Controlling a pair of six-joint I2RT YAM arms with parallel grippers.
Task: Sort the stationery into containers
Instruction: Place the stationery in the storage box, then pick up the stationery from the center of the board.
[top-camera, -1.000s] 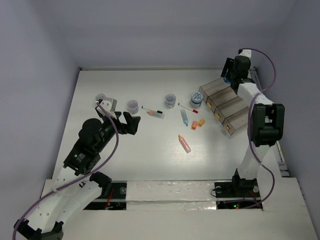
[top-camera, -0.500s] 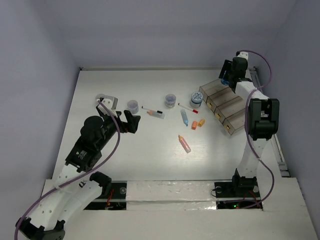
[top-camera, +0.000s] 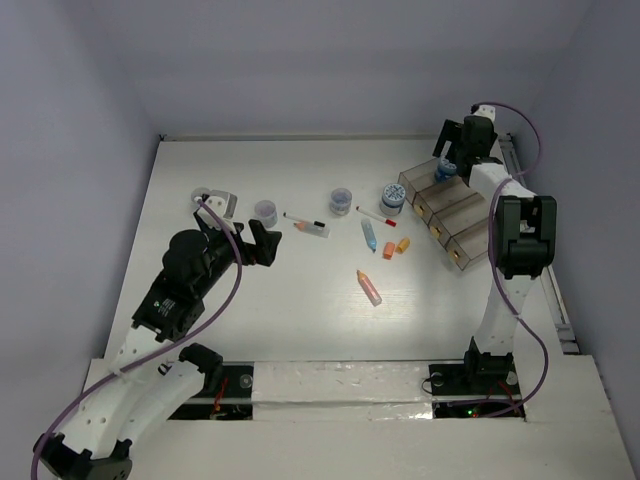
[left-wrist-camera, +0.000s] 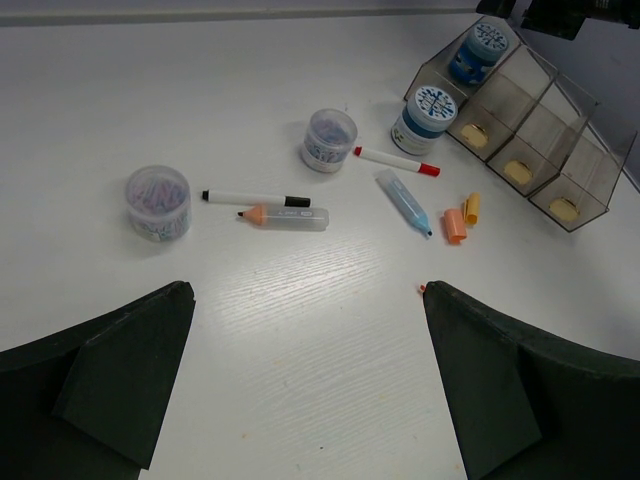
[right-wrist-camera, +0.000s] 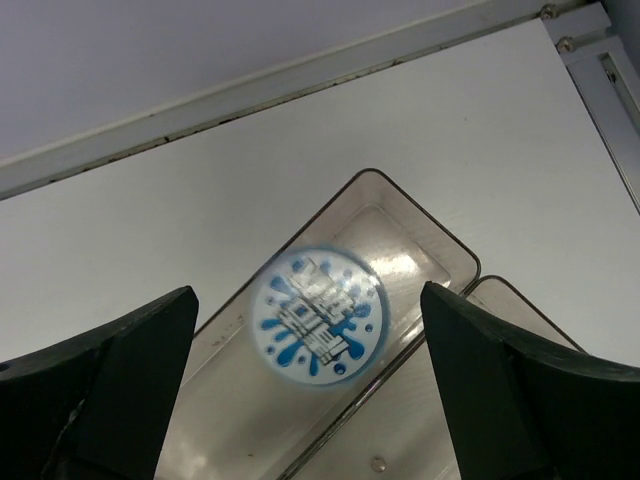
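Note:
The second blue-lidded jar (top-camera: 393, 198) stands below the right gripper, on the left in the top view, so the gripper should go to that side and then down onto the jar.
My right gripper (top-camera: 453, 152) is open above the far end compartment of the smoky-brown organiser tray (top-camera: 462, 222). A jar with a blue patterned lid (right-wrist-camera: 318, 317) sits blurred in that compartment (right-wrist-camera: 400, 225), below and between my fingers, free of them; it also shows in the top view (top-camera: 445, 171). My left gripper (top-camera: 243, 228) is open and empty over the table's left side. On the table lie a second blue-lidded jar (top-camera: 393, 198), two clear jars (top-camera: 341, 202) (top-camera: 265, 211), two white pens (top-camera: 375, 216) (top-camera: 298, 217), a blue stick (top-camera: 369, 236), orange sticks (top-camera: 389, 249) and a pink stick (top-camera: 369, 287).
A third clear jar (top-camera: 200, 195) stands just beyond my left gripper. A clear stick with an orange tip (left-wrist-camera: 285, 217) lies beside the black-capped pen. The other tray compartments (left-wrist-camera: 545, 150) each show a round yellowish spot inside. White walls enclose the table at back and sides.
My right gripper has let go of the blue-lidded jar, which dropped into the tray's end compartment. The left gripper has shifted slightly.

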